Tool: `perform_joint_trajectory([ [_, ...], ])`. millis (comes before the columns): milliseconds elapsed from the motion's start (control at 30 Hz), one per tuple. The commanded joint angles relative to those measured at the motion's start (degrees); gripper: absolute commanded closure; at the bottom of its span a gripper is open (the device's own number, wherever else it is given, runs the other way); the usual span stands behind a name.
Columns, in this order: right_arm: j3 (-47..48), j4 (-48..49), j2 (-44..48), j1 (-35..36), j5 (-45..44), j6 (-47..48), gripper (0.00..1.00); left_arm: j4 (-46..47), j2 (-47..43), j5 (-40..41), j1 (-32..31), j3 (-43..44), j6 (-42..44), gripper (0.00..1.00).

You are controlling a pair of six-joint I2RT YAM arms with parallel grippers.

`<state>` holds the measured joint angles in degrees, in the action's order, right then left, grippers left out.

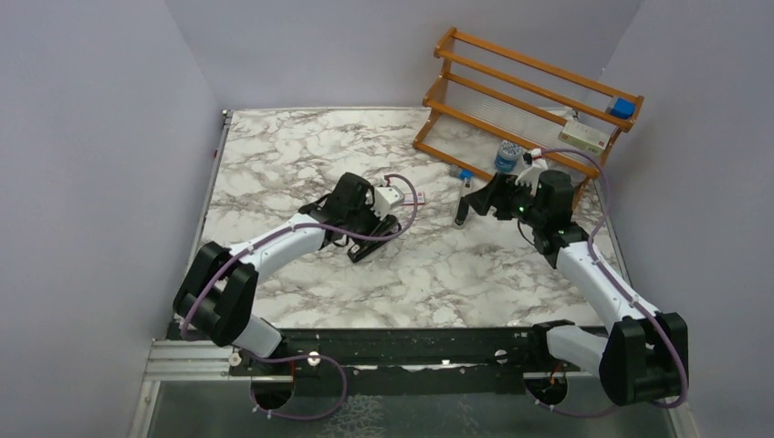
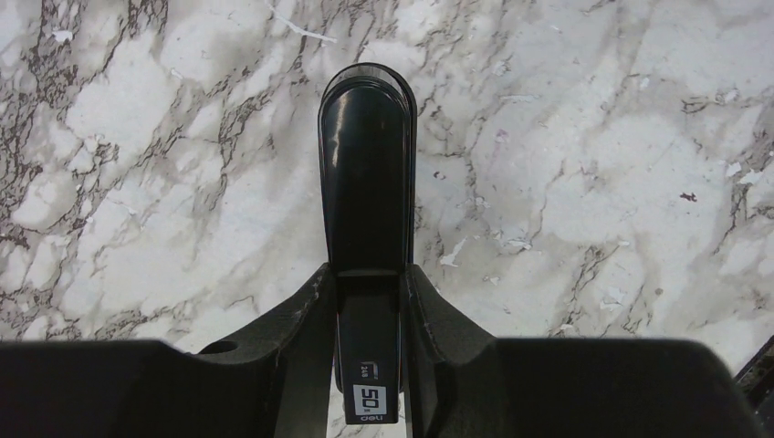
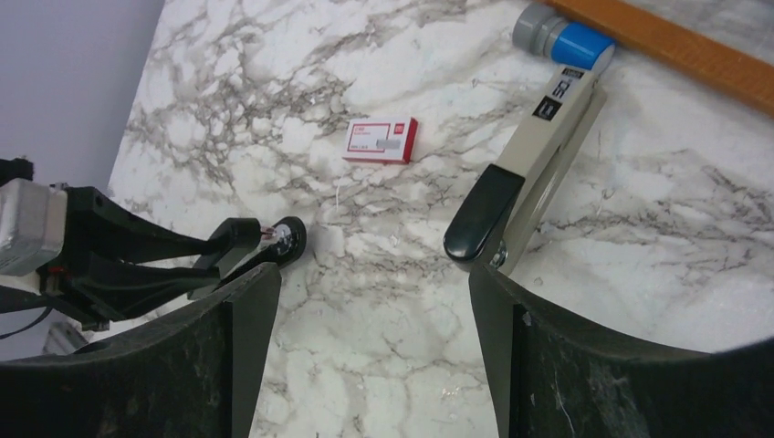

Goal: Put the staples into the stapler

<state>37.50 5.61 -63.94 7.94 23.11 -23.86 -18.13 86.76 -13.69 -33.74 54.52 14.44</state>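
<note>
I need to turn my left gripper clockwise in the top view next, draw the stapler back onto the clear bare marble just back of my gripper, and release.
The black stapler (image 2: 367,173) lies lengthwise on the marble, and my left gripper (image 2: 368,297) is shut on its rear half, one finger on each side. Its rounded nose points away from the wrist. In the right wrist view that nose (image 3: 285,239) pokes out from the left gripper. The staples are a small pink-red box with a white label (image 3: 381,140), lying flat on the marble beyond the stapler (image 1: 418,197). No loose staple strip shows. My right gripper (image 3: 370,292) hovers open over bare marble to the right of the stapler (image 1: 475,204), with nothing between its fingers.
A beige tool with a black handle (image 3: 529,164) lies just past my right finger, with a blue-capped grey cylinder (image 3: 559,36) at its far end. An orange wooden rack (image 1: 529,91) stands at the back right with a bottle (image 1: 507,155) by it. Purple walls enclose the table.
</note>
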Motion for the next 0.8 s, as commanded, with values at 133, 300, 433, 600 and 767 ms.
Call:
perform_joint_trajectory([
  [133,1.59,-6.91,-0.98,4.7,1.53,-4.34,0.21,18.59,-9.8,-2.78,-2.9,-8.91,5.21,0.99],
  [300,1.16,-5.09,-4.85,10.3,0.06,-5.94,0.21,19.69,-7.98,-1.58,-4.64,-8.85,6.93,1.0],
  [433,1.88,-3.28,-9.04,12.88,-0.06,-6.2,0.21,20.56,-6.56,-1.51,-6.07,-8.59,9.96,1.0],
  [600,3.2,-2.06,-13.25,14.68,-0.02,-6.05,0.21,20.52,-5.53,-2.87,-7.22,-7.89,12.54,1.0],
  [767,4.25,-2.11,-17.51,15.13,0.73,-5.24,0.21,20.57,-4.66,-3.32,-8.04,-7.84,13.07,1.0],
])
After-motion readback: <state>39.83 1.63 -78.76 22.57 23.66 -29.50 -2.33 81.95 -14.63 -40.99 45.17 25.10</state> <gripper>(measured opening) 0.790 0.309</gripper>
